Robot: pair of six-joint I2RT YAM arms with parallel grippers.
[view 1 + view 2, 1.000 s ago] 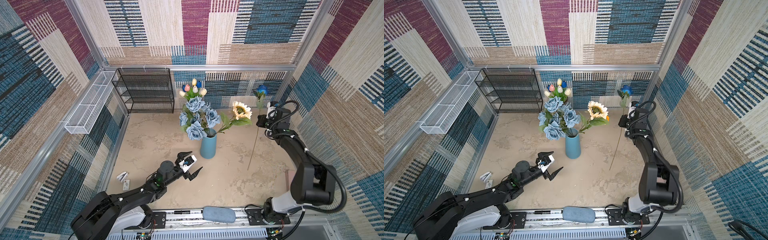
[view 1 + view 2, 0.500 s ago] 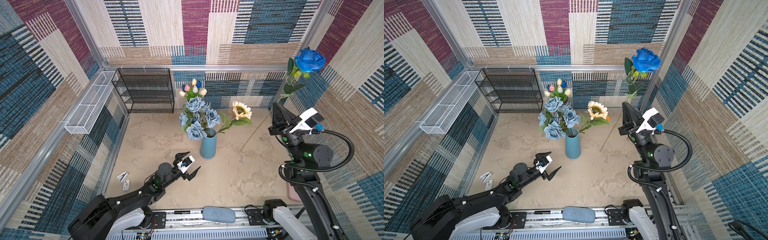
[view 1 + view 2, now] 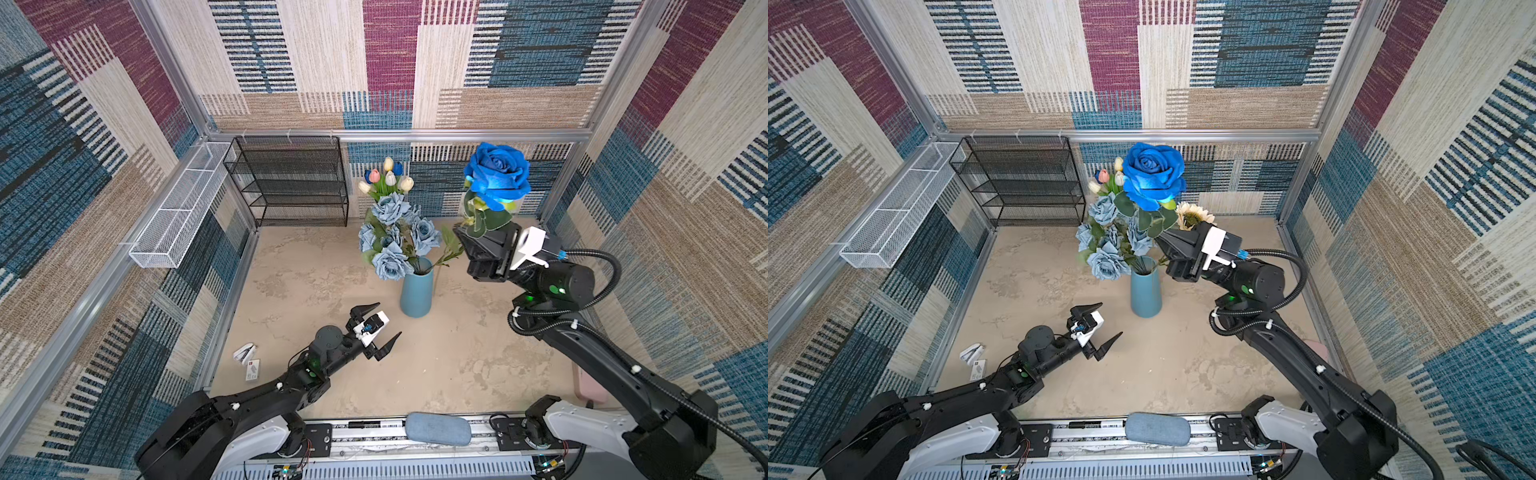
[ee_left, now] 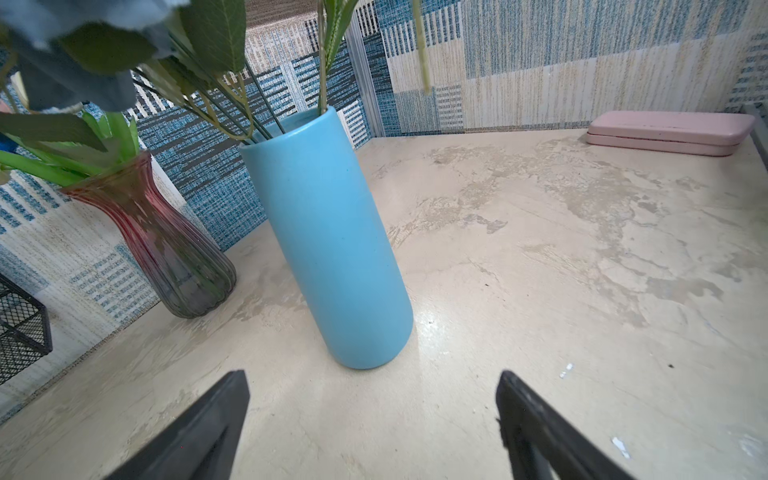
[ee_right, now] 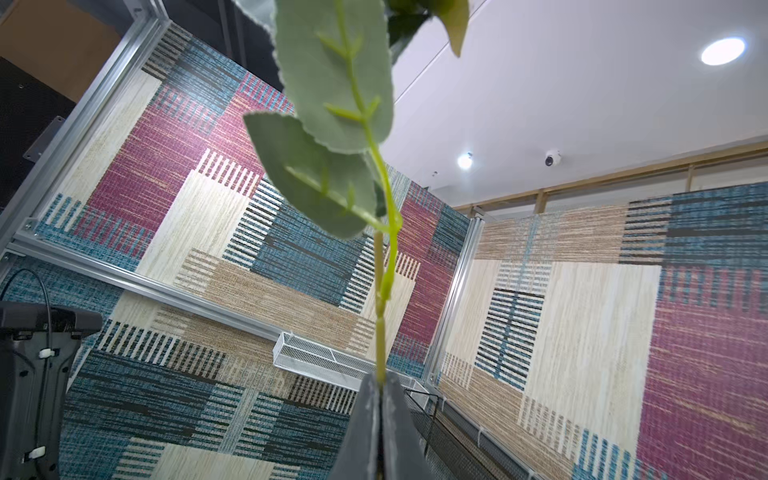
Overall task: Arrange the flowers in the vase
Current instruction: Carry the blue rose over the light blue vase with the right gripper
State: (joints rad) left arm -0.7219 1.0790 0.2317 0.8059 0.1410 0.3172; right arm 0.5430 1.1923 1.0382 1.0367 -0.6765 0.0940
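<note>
Next, my right gripper moves toward the vase's opening (image 3: 420, 266), then down, and releases the stem. The deep-blue rose's stem end hangs beside the opening, which lies below the gripper.
The blue vase (image 3: 417, 291) (image 3: 1145, 291) (image 4: 328, 232) stands upright mid-table, holding the dusty-blue rose bunch (image 3: 395, 237) and the pale sunflower (image 3: 1194, 214). My right gripper (image 3: 462, 233) (image 3: 1163, 240) (image 5: 380, 380) is shut on the green stem (image 5: 380, 316) of the deep-blue rose (image 3: 496, 174) (image 3: 1152, 174), held high just right of the vase. A pale stem end (image 4: 422, 45) hangs beside the vase's mouth. My left gripper (image 3: 387, 320) (image 3: 1111, 319) (image 4: 372, 376) is open, low in front of the vase, holding nothing. The tulips (image 3: 386, 178) stand behind in a red-grey glass vase (image 4: 166, 249).
A black mesh rack (image 3: 291, 183) stands at the back wall and a white wire basket (image 3: 178, 208) hangs along the left wall. A pink case (image 4: 669, 131) lies at the right edge. Small white items (image 3: 247, 359) lie front left. A blue-grey pad (image 3: 438, 428) sits on the front rail.
My right arm has lifted the deep-blue rose off the table and swung it up and left toward the vase. The left gripper has barely moved and narrowed slightly.
</note>
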